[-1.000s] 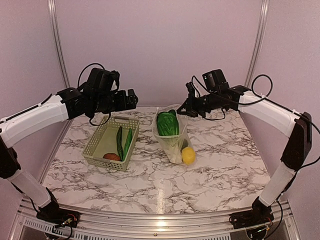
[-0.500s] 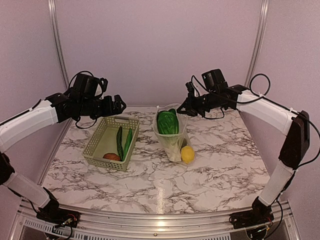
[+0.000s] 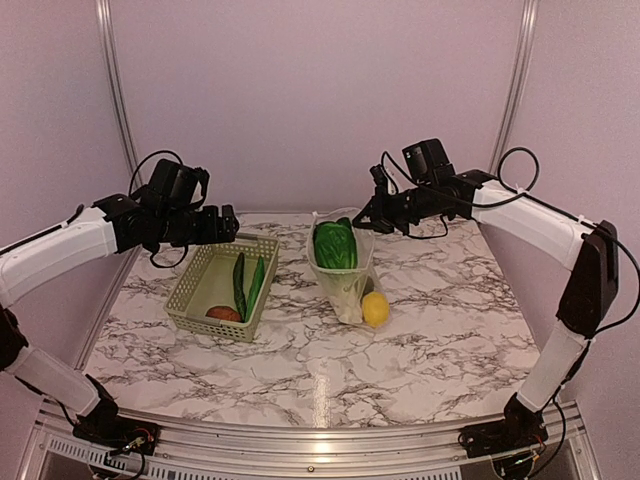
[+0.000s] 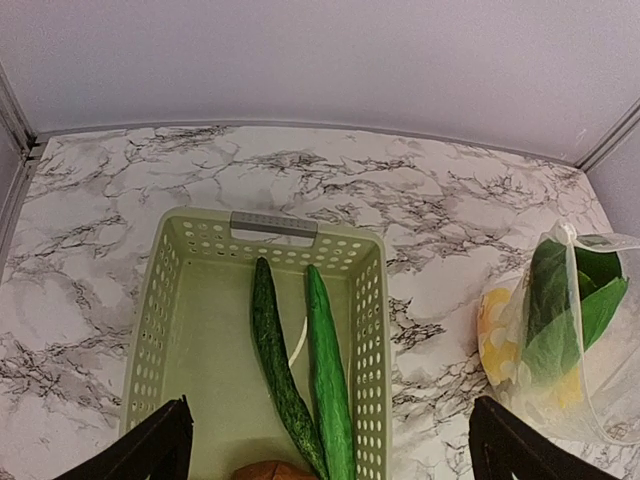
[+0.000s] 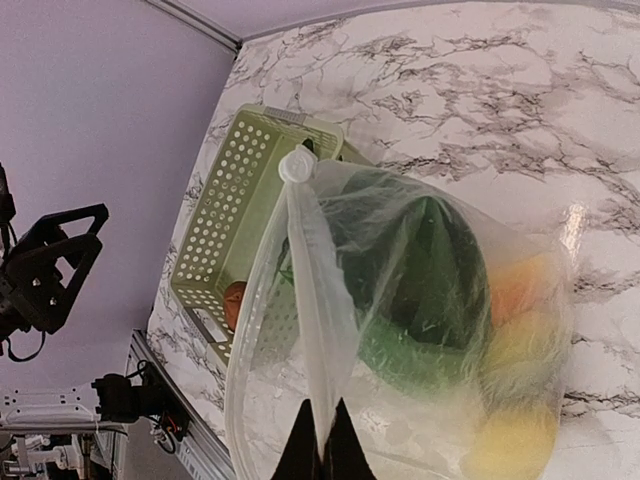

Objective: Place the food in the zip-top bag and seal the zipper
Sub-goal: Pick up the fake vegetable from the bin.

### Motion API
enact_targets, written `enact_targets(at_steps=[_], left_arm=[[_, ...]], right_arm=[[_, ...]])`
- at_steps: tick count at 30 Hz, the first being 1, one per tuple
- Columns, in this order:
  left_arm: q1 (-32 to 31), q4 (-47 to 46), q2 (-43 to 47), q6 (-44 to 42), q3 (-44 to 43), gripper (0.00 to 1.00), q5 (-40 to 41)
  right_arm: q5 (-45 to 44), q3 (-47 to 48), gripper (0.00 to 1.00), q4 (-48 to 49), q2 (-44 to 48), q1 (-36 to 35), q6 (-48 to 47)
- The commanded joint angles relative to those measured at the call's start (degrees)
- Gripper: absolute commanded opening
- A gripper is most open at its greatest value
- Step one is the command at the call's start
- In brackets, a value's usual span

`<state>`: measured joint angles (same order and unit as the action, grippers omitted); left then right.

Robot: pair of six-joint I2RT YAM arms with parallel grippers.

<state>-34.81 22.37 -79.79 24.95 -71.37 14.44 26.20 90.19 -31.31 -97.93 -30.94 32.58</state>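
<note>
The left gripper lowers its open fingers around the darker long green piece's far end (image 3: 239, 261) (image 4: 263, 273) next and closes, as it lies below, clear of its neighbor.
The zip-top bag (image 3: 347, 268) stands half upright at mid-table, holding bok choy (image 3: 335, 246) and a lemon (image 3: 375, 308). My right gripper (image 3: 366, 218) is shut on the bag's mouth edge and holds it up; the right wrist view shows its tips (image 5: 322, 446) pinched on the zipper (image 5: 306, 300), with an orange piece (image 5: 520, 290) inside the bag (image 5: 430, 330). My left gripper (image 3: 226, 224) is open and empty above the basket's far left corner. Below it (image 4: 330, 445) lie two long green pieces (image 4: 325, 375) and a reddish-brown one (image 4: 268, 471).
The pale green lattice basket (image 3: 190, 290) sits left of the bag, with a clear gap between them. Marble tabletop (image 3: 330, 370) spreads in front of both. Purple walls and metal corner posts (image 3: 115, 90) close the back and sides.
My left arm has swung left and come down, from above the basket's far right to its far left corner. The right gripper and the bag have stayed where they were.
</note>
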Motion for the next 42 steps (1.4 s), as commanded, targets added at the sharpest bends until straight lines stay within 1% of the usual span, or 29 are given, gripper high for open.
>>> enact_targets(at_steps=[1,3,4,7,9,13,17,20,26,32,36,42], left_arm=[[0.09,5.29,-4.91,0.37,0.48,0.93,0.17],[0.09,8.89,-7.64,2.48,-1.04,0.82,0.61],[0.09,9.49,-8.71,3.8,-1.27,0.78,0.79],[0.09,9.48,-11.25,6.46,-1.9,0.69,-0.42],[0.53,11.47,-14.38,8.05,-5.07,0.66,0.97],[2.23,15.71,-23.02,8.72,-13.21,0.65,2.43],[3.61,16.7,-30.6,7.87,-19.11,0.62,1.55],[4.62,17.28,-34.44,7.17,-22.75,0.6,1.32],[7.24,17.78,-39.92,5.53,-27.83,0.56,-0.08],[8.96,17.97,-44.26,4.49,-30.65,0.53,-0.87],[9.64,18.44,-47.09,3.44,-32.94,0.5,-1.78],[9.74,18.68,-50.63,1.86,-36.04,0.49,-3.14]], right_arm=[[0.68,2.07,0.0,0.35,-0.25,0.54,-1.37],[-0.04,2.07,0.0,-0.49,-0.11,0.59,-2.51],[-0.44,1.9,0.0,-0.7,-0.03,0.58,-2.87],[-0.24,1.06,0.0,-0.58,0.42,0.54,-2.36],[0.59,0.18,0.0,0.39,0.86,0.53,-1.84],[0.46,1.42,0.0,-1.43,0.54,0.59,-3.66],[0.86,0.57,0.0,-0.83,1.25,0.55,-2.97],[1.13,0.18,0.0,-0.5,1.43,0.59,-2.74],[1.03,0.47,0.0,-1.08,1.34,0.54,-2.66],[1.47,0.61,0.0,-1.43,1.07,0.53,-2.29],[1.49,0.6,0.0,-1.67,0.88,0.53,-2.17],[1.55,0.19,0.0,-1.74,0.98,0.6,-1.95]])
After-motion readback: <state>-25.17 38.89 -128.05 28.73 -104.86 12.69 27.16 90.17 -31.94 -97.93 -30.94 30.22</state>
